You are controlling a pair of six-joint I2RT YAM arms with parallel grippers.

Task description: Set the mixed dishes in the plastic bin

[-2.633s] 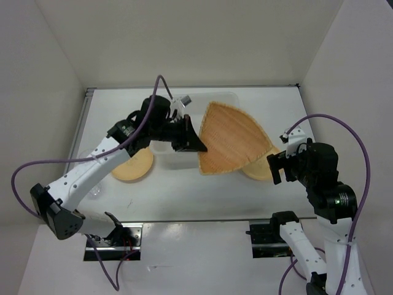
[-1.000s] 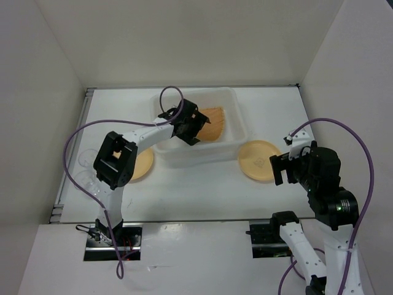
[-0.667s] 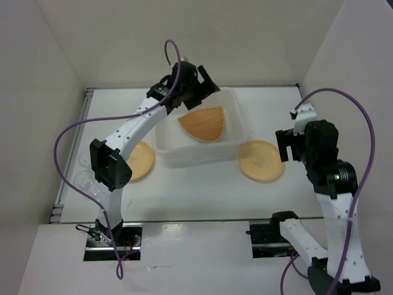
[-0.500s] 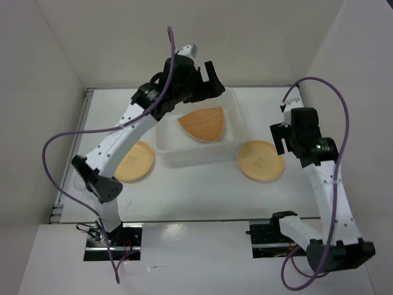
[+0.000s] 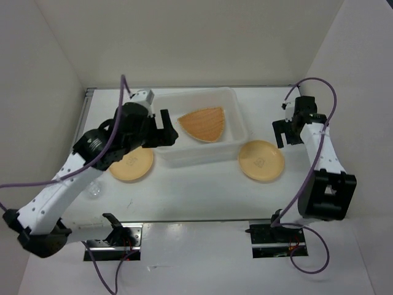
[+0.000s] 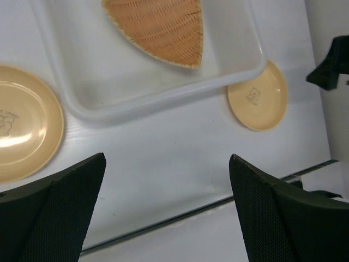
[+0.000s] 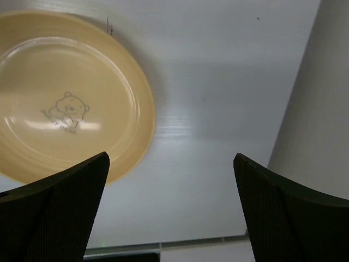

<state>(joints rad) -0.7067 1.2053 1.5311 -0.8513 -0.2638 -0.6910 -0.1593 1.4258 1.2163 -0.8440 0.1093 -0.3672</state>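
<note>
My right gripper is open and the rim of the plate (image 5: 283, 163) beside the bin (image 5: 196, 155) faces it, so I will lower and tilt it down onto that near rim of the plate and close it.
The orange woven dish (image 5: 202, 123) (image 6: 158, 27) lies inside the translucent plastic bin (image 5: 196, 155) (image 6: 158, 102). One tan plate (image 5: 131, 165) (image 6: 22, 131) sits on the table left of the bin. The other tan plate (image 5: 261, 160) (image 6: 257, 95) (image 7: 65, 103) sits to the bin's right. A small clear cup (image 5: 93, 190) stands near the table's left edge. My left gripper (image 5: 169, 128) (image 6: 166, 218) hangs open and empty high over the bin's near-left corner. My right gripper (image 5: 279, 135) (image 7: 172, 218) is open and empty, above the table just right of the right plate.
White walls close in the table on the left, back and right; the right wall (image 7: 322, 109) is close to my right gripper. The table's near edge (image 6: 180, 215) runs below the bin, with both arm bases beyond it.
The left gripper let go of the orange dish in the bin, then drew back toward the near left. The right arm swung down to the far right.
</note>
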